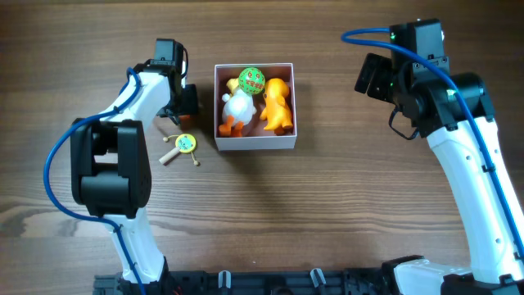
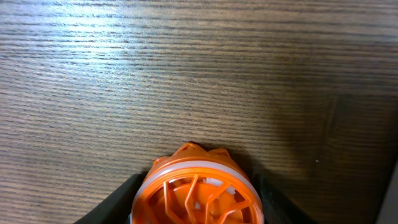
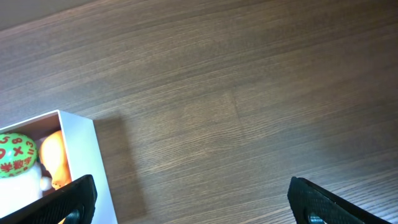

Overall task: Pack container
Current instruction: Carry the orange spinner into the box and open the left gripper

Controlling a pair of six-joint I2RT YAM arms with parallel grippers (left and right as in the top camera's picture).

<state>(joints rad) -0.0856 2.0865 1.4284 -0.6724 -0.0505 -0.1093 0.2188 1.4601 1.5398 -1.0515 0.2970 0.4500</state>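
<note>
I will next raise my left gripper and carry the round orange toy across the container's side, over the near part of the container, where its bare bottom (image 1: 258, 128) shows between the white duck and the orange toy dinosaur.
The container (image 1: 255, 142), a white-walled square box, stands mid-table. It holds a white duck toy (image 1: 237, 108), a green ball (image 1: 251, 80) and an orange toy dinosaur (image 1: 277, 103). My left gripper (image 1: 183, 102) is just left of the container. In the left wrist view its fingers (image 2: 198, 208) are shut on a round orange toy with a white ring (image 2: 198, 190). My right gripper (image 1: 372, 78) hangs open and empty to the right of the container. The right wrist view shows its fingers (image 3: 193, 199) wide apart, with the container's corner (image 3: 84, 146), the green ball (image 3: 17, 155) and the orange toy dinosaur (image 3: 53, 158) at lower left.
A small yellow-green rattle drum with a wooden handle (image 1: 183, 147) lies on the wood table, left of the container's front corner and below my left gripper. Black clamps line the table's front edge.
</note>
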